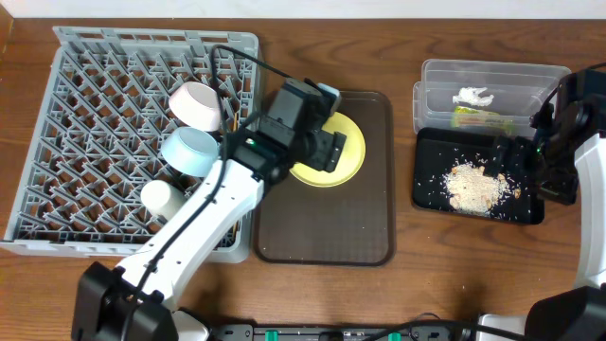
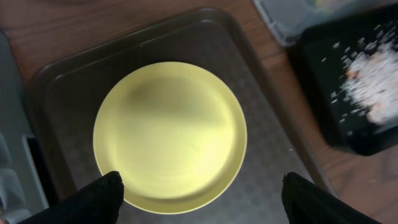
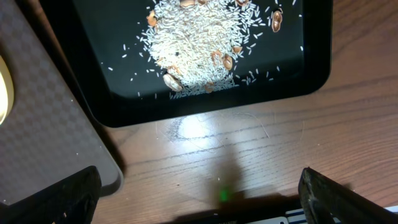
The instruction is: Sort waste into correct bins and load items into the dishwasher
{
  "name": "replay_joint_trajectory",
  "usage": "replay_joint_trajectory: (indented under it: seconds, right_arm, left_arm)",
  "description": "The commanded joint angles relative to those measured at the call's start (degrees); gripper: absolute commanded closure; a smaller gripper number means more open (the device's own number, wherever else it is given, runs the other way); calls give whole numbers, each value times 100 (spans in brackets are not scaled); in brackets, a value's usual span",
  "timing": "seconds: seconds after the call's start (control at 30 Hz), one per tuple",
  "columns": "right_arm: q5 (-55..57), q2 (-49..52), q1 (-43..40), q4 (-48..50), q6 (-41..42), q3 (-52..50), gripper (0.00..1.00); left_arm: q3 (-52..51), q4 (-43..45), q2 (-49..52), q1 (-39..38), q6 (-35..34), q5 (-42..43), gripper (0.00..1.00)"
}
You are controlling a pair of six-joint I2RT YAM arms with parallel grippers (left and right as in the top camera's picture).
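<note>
My left gripper is going down and to the right in the overhead view next, onto the yellow plate's rim facing the black tray, because the bare brown tray leaves room for fingers.
The yellow plate (image 1: pixel 348 156) (image 2: pixel 169 137) lies flat on the brown serving tray (image 1: pixel 327 237). My left gripper (image 1: pixel 331 150) (image 2: pixel 199 205) hovers over its near edge, open, with nothing between its fingers (image 2: pixel 99 199). In the grey dish rack (image 1: pixel 95 142) sit a cream-white bowl (image 1: pixel 196 104), a light-blue bowl (image 1: pixel 189 152) and a small white cup (image 1: pixel 159 196). The clear tub (image 1: pixel 492 80) holds a white scrap (image 1: pixel 472 97) and a green wrapper (image 1: pixel 478 116). Beige food bits (image 1: pixel 473 185) (image 3: pixel 199 43) lie in the black tray (image 1: pixel 431 189) (image 3: pixel 93 93). My right gripper (image 1: pixel 504 159) (image 3: pixel 199 199) is open and empty over that tray's front rim.
The brown tray's corner (image 3: pixel 43 124) lies close to the left of the black tray. Bare wooden table (image 3: pixel 236 155) runs along the front of both. The rack's edge (image 2: pixel 12 174) borders the brown tray on its left.
</note>
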Motion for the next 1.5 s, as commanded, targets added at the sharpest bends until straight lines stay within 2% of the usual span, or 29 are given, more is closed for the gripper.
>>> replay_joint_trajectory:
  seconds: [0.0,0.2,0.4,0.5,0.7,0.8,1.13,1.23,1.47]
  right_arm:
    - [-26,-105,-20,-4,-2,44,1]
    - [-26,-105,-20,-7,-2,44,1]
    - [-26,-105,-20,-2,-2,44,1]
    - [-26,-105,-20,2,-2,44,1]
    - [-26,-105,-20,7,-2,44,1]
    - [-26,-105,-20,9,-2,44,1]
    - [-26,-105,-20,9,-4,44,1]
    - [-26,-105,-20,9,-2,44,1]
    - [-26,-105,-20,11,-4,44,1]
  left_arm:
    - [-46,33,323,-264,273,-852,18]
    - [-46,103,1010,-710,385,-1038,24]
    - [-46,214,1735,-1091,549,-1517,25]
    - [-46,278,1950,-1211,551,-1569,25]
    - [-46,378,2310,-1276,549,-1622,32]
    - [-46,382,2492,-1276,549,-1899,40]
    - [-46,380,2660,-1279,546,-1980,85]
    - [-42,382,2660,-1279,546,-2013,92]
    - [166,175,2455,-1305,551,-2533,92]
